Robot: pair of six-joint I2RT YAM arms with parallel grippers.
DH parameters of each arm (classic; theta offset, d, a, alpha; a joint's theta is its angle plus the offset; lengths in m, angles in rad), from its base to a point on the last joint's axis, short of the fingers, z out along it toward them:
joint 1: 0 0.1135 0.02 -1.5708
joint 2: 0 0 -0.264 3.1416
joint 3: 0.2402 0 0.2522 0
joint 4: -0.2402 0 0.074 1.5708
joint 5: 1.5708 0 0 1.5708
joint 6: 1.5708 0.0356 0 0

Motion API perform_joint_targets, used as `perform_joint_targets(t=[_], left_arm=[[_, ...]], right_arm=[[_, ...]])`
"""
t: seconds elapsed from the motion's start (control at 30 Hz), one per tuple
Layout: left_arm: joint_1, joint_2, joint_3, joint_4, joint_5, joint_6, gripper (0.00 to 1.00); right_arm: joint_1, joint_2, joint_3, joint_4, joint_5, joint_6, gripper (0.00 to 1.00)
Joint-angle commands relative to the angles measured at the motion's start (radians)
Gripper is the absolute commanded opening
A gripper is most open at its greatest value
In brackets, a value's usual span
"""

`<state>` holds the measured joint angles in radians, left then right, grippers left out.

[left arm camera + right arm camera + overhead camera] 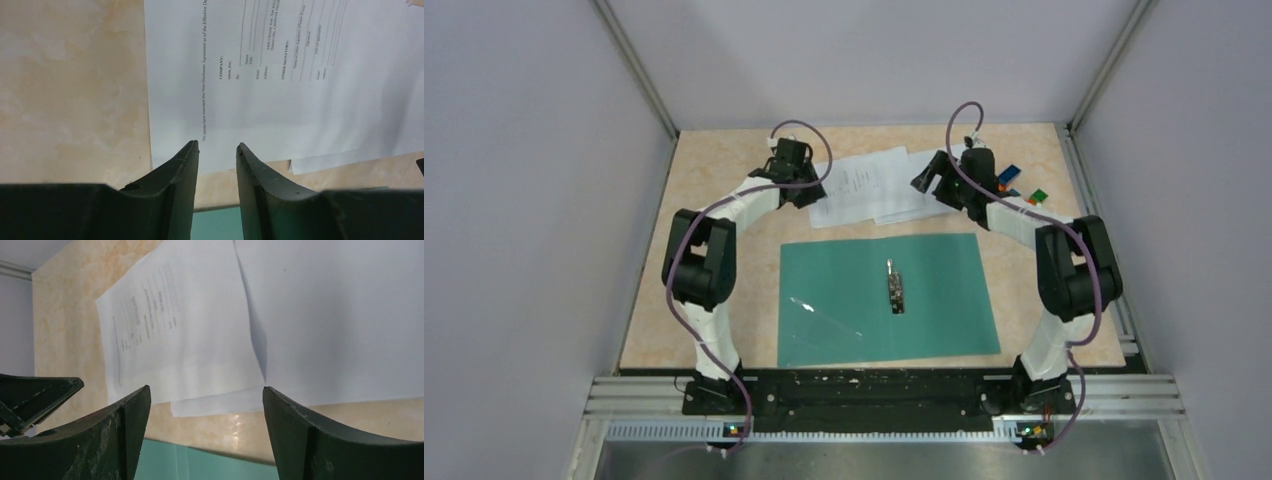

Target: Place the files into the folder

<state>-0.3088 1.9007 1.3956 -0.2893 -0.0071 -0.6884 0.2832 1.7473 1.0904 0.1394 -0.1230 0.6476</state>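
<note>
Next, the right gripper lowers slightly to the left in the top view and pinches the printed sheet's overlapping edge (911, 170) (253, 346), because that edge stands off the sheet beneath.
The files are two white sheets overlapping at the back of the table (869, 185). In the left wrist view the printed sheet (280, 75) lies on top, with a corner of the other sheet (350, 159) showing from under it. The right wrist view shows the printed sheet (170, 340) and the nearly blank sheet (340, 315). The teal folder (944, 300) lies open and flat in front of them, its metal clip (894, 290) at the spine. My left gripper (804, 192) (217, 146) hovers open over the sheets' left near corner. My right gripper (927, 180) (206, 388) stands wide open over their right side. Neither holds anything.
Small coloured blocks (1014, 178) and a green piece (1037, 196) lie at the back right, behind the right arm. Grey walls close in the table on three sides. The left gripper's body (35, 395) shows at the left of the right wrist view.
</note>
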Motion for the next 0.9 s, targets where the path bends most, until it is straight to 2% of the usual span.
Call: perform_joint_targets(t=[0.0, 0.23, 0.3, 0.57, 0.87], left_arm=[[0.024, 0.081, 0.108, -0.011, 0.044, 0.031, 0.37], [0.033, 0.161, 0.134, -0.063, 0.018, 0.043, 0.2], [0.035, 0.17, 0.129, -0.078, -0.033, 0.034, 0.15], [0.037, 0.211, 0.128, -0.101, -0.041, 0.032, 0.03], [0.037, 0.222, 0.129, -0.101, -0.032, 0.023, 0.0]], right_arm=[[-0.071, 0.116, 0.084, 0.146, -0.157, 0.021, 0.81], [-0.083, 0.282, 0.226, 0.168, -0.216, -0.009, 0.83], [-0.082, 0.322, 0.254, 0.157, -0.22, -0.005, 0.83], [-0.083, 0.372, 0.269, 0.154, -0.264, 0.013, 0.82], [-0.076, 0.365, 0.225, 0.236, -0.402, 0.11, 0.8]])
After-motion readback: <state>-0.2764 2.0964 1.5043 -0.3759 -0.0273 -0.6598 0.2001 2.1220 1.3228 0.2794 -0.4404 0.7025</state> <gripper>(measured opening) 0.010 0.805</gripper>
